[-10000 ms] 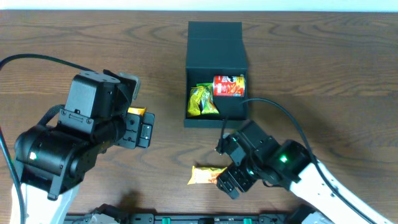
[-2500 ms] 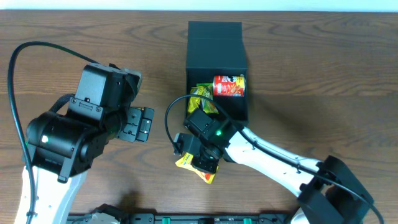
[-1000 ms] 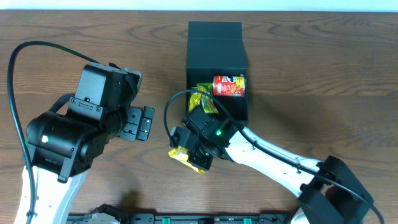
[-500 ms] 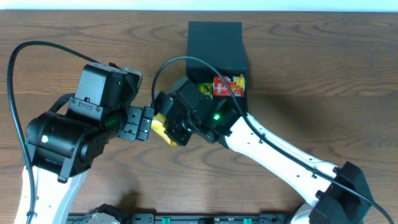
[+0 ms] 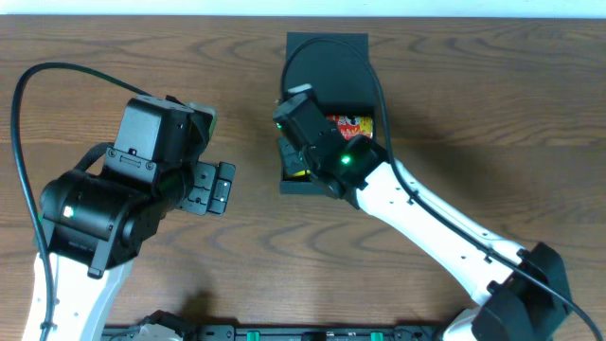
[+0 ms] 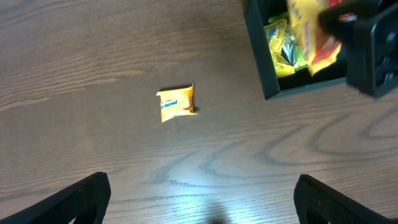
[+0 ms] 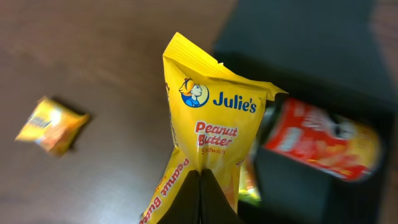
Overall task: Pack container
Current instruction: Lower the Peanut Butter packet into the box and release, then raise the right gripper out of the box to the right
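I will move my right gripper to the right in its wrist view, over the container's yellow-green packet below it, then lower it beside the red tube and release.
The dark teal container stands open at the back of the table, its lid flap folded away. Inside lie a red snack tube and a yellow-green packet. My right gripper is shut on a yellow Julie's peanut butter sandwich packet, held over the container's left front corner. The left wrist view shows this packet hanging above the container wall. My left gripper is open and empty over bare table, left of the container.
A small orange snack packet lies on the wood left of the container, also seen in the right wrist view. In the overhead view my left arm covers it. The right arm's black cable arcs over the container.
My right gripper has carried the yellow packet from the table in front of the container, up and back to above the container's left front part. The left arm has stayed still.
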Robot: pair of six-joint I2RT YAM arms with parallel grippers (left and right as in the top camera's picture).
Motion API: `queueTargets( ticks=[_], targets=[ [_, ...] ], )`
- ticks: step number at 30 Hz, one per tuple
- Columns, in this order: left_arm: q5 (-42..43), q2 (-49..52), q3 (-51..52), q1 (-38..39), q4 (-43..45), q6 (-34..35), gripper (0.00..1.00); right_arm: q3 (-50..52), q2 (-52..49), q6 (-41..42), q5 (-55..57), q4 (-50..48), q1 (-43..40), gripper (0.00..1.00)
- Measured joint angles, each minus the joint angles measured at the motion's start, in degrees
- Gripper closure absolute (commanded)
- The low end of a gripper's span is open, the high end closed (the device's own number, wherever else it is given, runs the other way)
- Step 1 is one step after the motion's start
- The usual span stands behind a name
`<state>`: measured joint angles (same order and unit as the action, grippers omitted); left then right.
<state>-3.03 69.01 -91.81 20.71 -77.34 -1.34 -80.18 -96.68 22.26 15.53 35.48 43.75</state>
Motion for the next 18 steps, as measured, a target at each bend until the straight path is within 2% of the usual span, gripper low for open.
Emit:
queueTargets(
  ticks=[8,18],
  targets=[
    [0.00,0.00,0.00,0.00,0.02,0.00,0.05,-0.02,-1.29,3.82,5.07,-1.36,-2.78,0.98],
    [0.00,0.00,0.00,0.00,0.00,0.00,0.05,-0.11,-10.67,5.75,5.46,-5.57,-3.19,0.98]
  ],
)
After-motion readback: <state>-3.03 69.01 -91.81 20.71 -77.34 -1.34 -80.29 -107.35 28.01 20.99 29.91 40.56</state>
